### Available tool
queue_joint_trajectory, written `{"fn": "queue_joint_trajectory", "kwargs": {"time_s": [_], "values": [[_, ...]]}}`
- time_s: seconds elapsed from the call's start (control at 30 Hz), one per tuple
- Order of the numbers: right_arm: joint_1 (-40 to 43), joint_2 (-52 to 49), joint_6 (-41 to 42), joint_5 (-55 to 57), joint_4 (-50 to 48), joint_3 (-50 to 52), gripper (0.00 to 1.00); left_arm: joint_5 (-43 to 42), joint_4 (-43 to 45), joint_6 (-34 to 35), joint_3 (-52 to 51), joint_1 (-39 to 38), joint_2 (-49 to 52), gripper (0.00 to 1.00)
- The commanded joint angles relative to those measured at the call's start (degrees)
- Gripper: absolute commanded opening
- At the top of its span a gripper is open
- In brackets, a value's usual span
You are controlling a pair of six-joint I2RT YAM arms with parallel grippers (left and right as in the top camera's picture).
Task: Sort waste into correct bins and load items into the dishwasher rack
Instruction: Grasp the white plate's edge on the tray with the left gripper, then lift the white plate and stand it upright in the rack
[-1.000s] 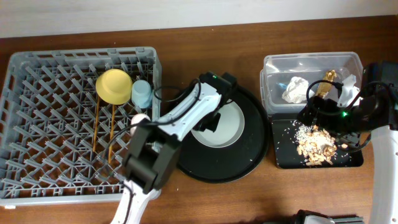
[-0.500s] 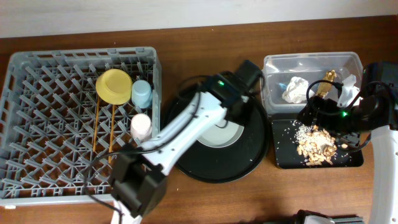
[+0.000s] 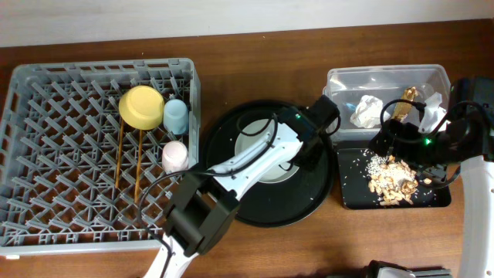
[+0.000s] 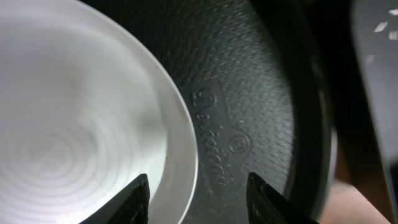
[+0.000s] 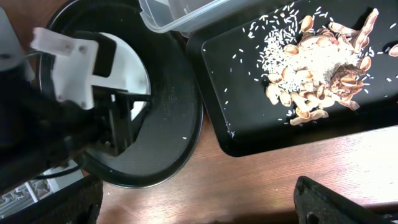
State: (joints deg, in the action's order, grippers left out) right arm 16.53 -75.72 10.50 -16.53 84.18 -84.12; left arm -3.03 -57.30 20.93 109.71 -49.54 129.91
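Note:
The plate's rim on the side facing the shallow black tray runs between the open fingers of my left gripper. My left gripper needs to go down a little onto that rim next.
The pale grey-green plate lies in the round black tray. My left gripper is open just above the plate; its right rim runs between the two fingers. In the dishwasher rack are the yellow bowl, blue cup, pink cup and two chopsticks. The clear tub holds tissue and a gold wrapper. Food scraps lie in the shallow black tray. My right gripper hangs wide open and empty over that tray.
The left arm stretches across the round tray from the front. The right arm stands at the table's right edge beside the two bins. Rice grains are scattered in the shallow tray.
The left arm has swung right, from over the plate's middle to its right rim, and its jaws have parted. The pink cup now shows fully in the rack. The right arm has not moved.

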Motion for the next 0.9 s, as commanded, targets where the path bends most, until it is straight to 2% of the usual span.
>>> {"fn": "queue_joint_trajectory", "kwargs": {"time_s": [0.0,0.03,0.07,0.17,0.3,0.33,0.37,0.5,0.63,0.77,0.87], "values": [[0.4,0.0,-0.2,0.5,0.0,-0.1,0.99,1.4,0.9,1.6,-0.2,0.0,3.4,0.49],[0.4,0.0,-0.2,0.5,0.0,-0.1,0.99,1.8,1.2,1.6,-0.2,0.1,4.0,0.48],[0.4,0.0,-0.2,0.5,0.0,-0.1,0.99,2.8,1.6,2.1,-0.2,0.1,4.5,0.43],[0.4,0.0,-0.2,0.5,0.0,-0.1,0.99,4.5,2.4,2.3,-0.2,0.1,5.7,0.41],[0.4,0.0,-0.2,0.5,0.0,-0.1,0.99,4.5,2.5,2.2,-0.2,0.1,6.2,0.18],[0.4,0.0,-0.2,0.5,0.0,-0.1,0.99,4.5,2.5,2.2,-0.2,0.1,6.2,0.05],[0.4,0.0,-0.2,0.5,0.0,-0.1,0.99,4.5,2.3,2.2,-0.2,0.1,6.2,0.00],[0.4,0.0,-0.2,0.5,0.0,-0.1,0.99,4.4,1.6,2.0,-0.1,0.2,4.5,0.00],[0.4,0.0,-0.2,0.5,0.0,-0.1,0.99,5.9,-0.4,1.7,1.1,1.0,-2.3,0.00],[0.4,0.0,-0.2,0.5,0.0,-0.1,0.99,6.1,-5.5,0.7,3.1,4.1,-15.0,0.00],[0.4,0.0,-0.2,0.5,0.0,-0.1,0.99,6.1,-9.5,-2.1,3.2,9.3,-27.1,0.00]]}}
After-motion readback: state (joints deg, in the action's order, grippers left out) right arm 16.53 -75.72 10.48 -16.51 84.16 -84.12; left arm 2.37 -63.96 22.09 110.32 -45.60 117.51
